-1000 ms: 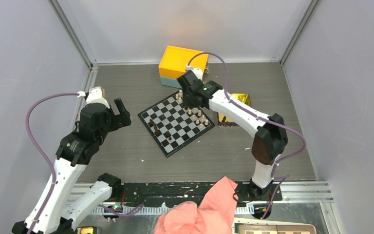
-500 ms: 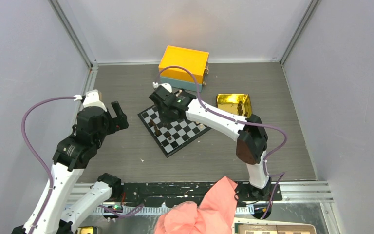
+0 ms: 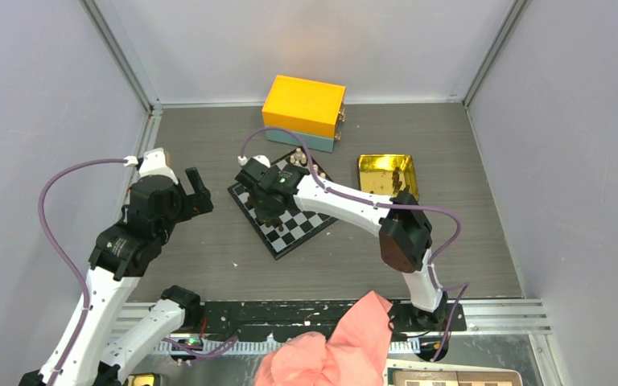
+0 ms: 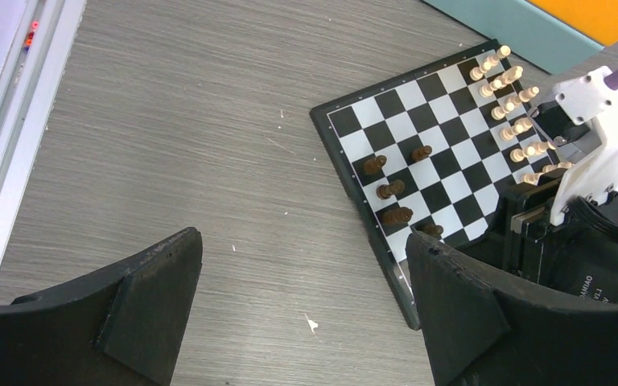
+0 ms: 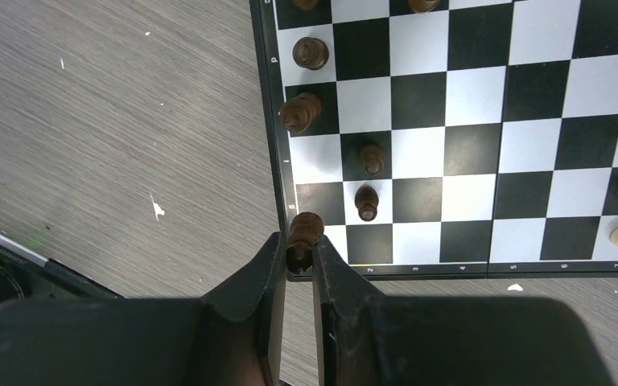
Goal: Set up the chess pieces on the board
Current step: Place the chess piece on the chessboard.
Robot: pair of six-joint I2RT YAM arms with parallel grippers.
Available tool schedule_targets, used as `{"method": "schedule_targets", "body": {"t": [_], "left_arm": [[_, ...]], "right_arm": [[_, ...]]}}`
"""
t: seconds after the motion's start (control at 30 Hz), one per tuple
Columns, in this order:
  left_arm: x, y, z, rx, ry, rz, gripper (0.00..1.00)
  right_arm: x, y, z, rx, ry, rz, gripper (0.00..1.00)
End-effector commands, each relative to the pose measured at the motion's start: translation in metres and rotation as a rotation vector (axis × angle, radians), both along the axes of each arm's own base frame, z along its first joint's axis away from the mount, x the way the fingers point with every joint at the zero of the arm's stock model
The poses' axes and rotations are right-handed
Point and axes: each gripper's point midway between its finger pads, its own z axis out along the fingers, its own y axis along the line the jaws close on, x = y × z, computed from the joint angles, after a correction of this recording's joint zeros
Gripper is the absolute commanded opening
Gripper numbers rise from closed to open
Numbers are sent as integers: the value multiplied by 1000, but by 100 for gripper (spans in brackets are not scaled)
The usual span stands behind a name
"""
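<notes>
The empty white edge square (image 5: 316, 159) beside the tall piece is below my right gripper. My right gripper needs to go down next and release the dark brown piece on that square.
The black and white board (image 3: 310, 218) lies turned on the table and shows in the left wrist view (image 4: 406, 117) and the right wrist view (image 5: 467, 104). Light tan pieces (image 4: 508, 104) stand along its far edge. Dark brown pieces (image 5: 300, 111) stand near the left edge. My right gripper (image 5: 299, 248) is shut on a dark brown piece (image 5: 303, 233) over the board's near left corner; in the top view it is above the dark side (image 3: 267, 211). My left gripper (image 4: 304, 310) is open and empty over bare table left of the board (image 3: 195, 193).
An orange box on a teal base (image 3: 303, 108) stands behind the board. A shiny gold tin (image 3: 385, 172) lies to its right. A pink cloth (image 3: 330, 346) lies at the near edge. A metal rail (image 3: 499, 312) runs along the table front.
My right gripper has swung left from the board's far right side to its near left corner, holding a dark piece. My left arm has shifted only slightly.
</notes>
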Motion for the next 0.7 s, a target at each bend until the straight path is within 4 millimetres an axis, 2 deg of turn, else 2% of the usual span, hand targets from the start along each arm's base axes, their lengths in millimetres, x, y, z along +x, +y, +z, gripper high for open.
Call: {"method": "schedule_targets", "body": {"t": [0.0, 0.3, 0.67], "left_arm": [[4, 3, 8, -13, -47, 23, 97], [1, 6, 7, -6, -45, 31, 97], [2, 5, 4, 1, -40, 25, 97]], "right_arm": [[0, 15, 5, 44, -28, 50, 1], [3, 19, -23, 12, -23, 70, 1], [8, 20, -43, 9, -61, 93, 1]]}}
